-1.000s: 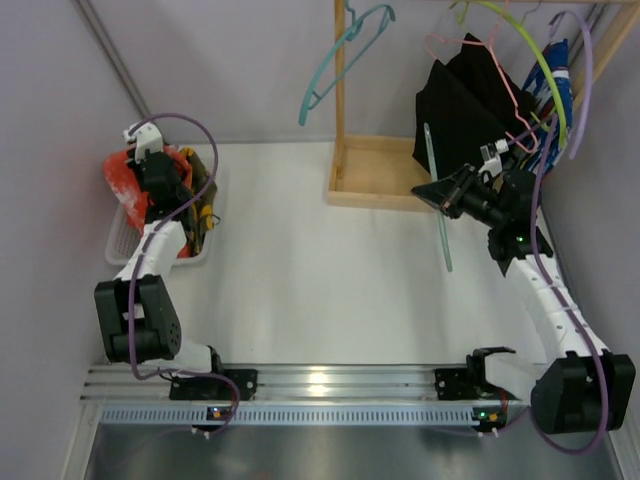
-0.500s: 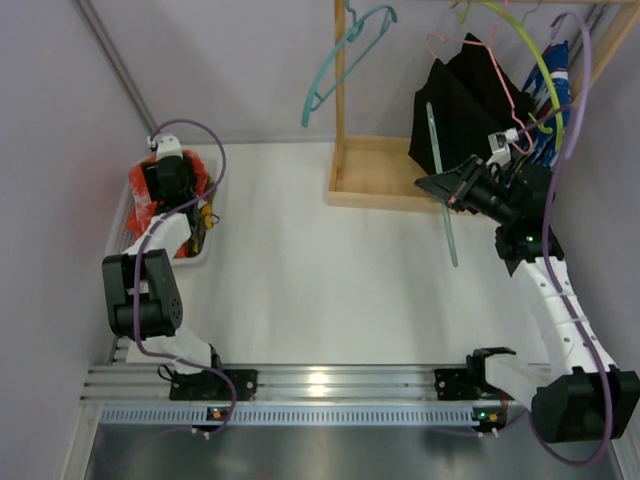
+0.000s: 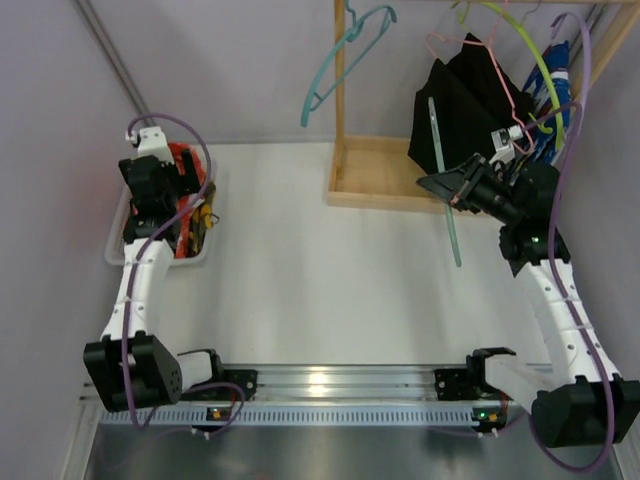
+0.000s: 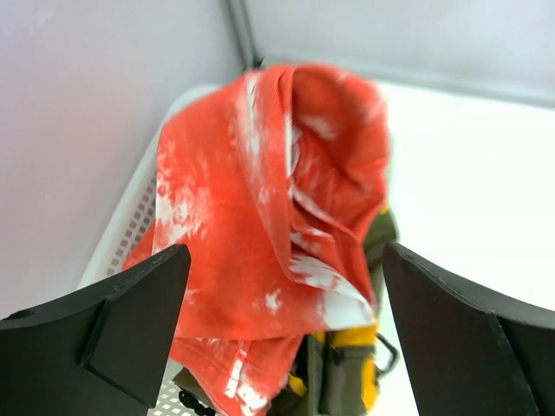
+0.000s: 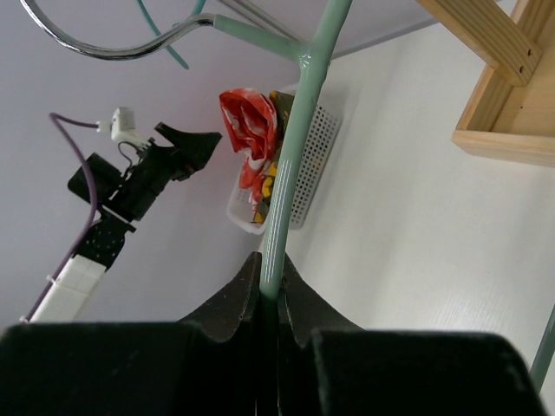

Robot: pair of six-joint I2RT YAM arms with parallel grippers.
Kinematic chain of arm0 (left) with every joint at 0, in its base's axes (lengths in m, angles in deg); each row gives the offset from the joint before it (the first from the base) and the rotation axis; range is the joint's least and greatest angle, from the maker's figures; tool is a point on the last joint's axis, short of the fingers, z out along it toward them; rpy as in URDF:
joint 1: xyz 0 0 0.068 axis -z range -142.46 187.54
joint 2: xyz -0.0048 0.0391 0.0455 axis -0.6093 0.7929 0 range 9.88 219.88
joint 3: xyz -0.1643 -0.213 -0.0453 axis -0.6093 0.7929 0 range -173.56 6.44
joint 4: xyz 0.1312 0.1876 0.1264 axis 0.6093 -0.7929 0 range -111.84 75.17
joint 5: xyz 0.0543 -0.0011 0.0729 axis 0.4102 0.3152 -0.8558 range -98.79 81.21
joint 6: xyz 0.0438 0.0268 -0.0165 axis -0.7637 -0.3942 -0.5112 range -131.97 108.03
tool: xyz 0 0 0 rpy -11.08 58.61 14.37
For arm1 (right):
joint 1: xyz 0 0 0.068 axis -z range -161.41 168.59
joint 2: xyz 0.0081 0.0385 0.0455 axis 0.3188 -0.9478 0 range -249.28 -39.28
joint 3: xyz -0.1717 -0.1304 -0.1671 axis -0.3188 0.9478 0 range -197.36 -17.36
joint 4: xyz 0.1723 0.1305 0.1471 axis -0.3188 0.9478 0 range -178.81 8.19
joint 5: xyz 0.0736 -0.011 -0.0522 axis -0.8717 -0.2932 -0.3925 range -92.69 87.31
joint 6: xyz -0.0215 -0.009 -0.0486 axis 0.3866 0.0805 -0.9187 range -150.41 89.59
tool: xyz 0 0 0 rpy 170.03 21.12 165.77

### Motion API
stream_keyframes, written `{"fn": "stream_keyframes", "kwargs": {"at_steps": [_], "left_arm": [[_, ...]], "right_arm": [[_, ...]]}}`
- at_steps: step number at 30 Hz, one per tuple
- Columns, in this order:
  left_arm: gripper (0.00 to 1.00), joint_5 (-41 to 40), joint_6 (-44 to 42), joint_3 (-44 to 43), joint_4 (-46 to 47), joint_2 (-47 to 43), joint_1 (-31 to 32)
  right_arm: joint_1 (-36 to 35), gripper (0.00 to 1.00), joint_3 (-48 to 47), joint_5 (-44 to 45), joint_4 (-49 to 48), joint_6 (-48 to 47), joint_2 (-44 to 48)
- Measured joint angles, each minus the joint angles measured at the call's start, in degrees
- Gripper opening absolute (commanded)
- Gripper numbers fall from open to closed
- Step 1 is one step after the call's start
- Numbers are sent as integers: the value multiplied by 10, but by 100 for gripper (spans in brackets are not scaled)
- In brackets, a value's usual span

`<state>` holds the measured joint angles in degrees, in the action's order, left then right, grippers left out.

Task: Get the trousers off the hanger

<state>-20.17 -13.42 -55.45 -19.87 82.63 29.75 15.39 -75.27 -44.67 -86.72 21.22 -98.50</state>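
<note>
Next I need to move my right gripper outward and up to the bar (image 3: 402, 2) beside the teal hanger and release the pale green hanger there, since it is already bare.
The red-orange trousers (image 4: 260, 173) with white marks lie heaped in the white basket (image 4: 130, 234), on top of the green-yellow camouflage trousers (image 4: 347, 373). My left gripper (image 4: 284, 253) hovers just above the heap, open, with nothing between its fingers; in the top view the left gripper (image 3: 165, 195) is over the basket (image 3: 118, 245). My right gripper (image 3: 440, 185) is shut on the bar of a bare pale green hanger (image 5: 290, 165), held in the air in front of the rack. The black trousers (image 3: 455, 110) hang on a pink hanger (image 3: 500, 80) behind it.
A wooden rack with a tray base (image 3: 375, 175) stands at the back right. A teal hanger (image 3: 340, 60), a lime hanger and blue garments (image 3: 555, 80) hang from its rail. Grey walls close in on the left and at the back.
My left gripper has opened and let go of the red-orange trousers, which now rest in the basket. The right gripper has shifted slightly up and back, keeping hold of the green hanger.
</note>
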Motion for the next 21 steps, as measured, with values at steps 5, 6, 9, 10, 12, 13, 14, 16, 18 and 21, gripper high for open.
{"fn": "stream_keyframes", "kwargs": {"at_steps": [5, 6, 9, 10, 12, 13, 14, 16, 18, 21], "left_arm": [[99, 60, 3, -23, -31, -72, 0], [98, 73, 3, -26, -33, -81, 0], [99, 110, 5, -30, -34, -109, 0], [99, 119, 5, -30, -36, -116, 0], [99, 134, 5, -30, -41, -128, 1], [99, 139, 5, -30, -43, -132, 1], [99, 145, 5, -30, -45, -135, 1], [99, 156, 6, -30, -52, -142, 1], [99, 169, 7, -30, -57, -150, 1], [99, 185, 16, -30, -57, -164, 2]], "right_arm": [[0, 0, -5, 0, 1, 14, 9], [0, 0, -7, -1, 2, 17, 10], [-1, 0, -22, 1, 4, 24, 9], [-2, 0, -30, 3, 5, 25, 9], [-6, 0, -50, 7, 5, 27, 3], [-9, 0, -61, 10, 3, 33, -2], [-11, 0, -72, 12, -2, 42, -8], [-16, 0, -92, 17, -17, 64, -23], [-21, 0, -120, 22, -27, 82, -47], [-38, 0, -183, 35, -38, 106, -103]]}}
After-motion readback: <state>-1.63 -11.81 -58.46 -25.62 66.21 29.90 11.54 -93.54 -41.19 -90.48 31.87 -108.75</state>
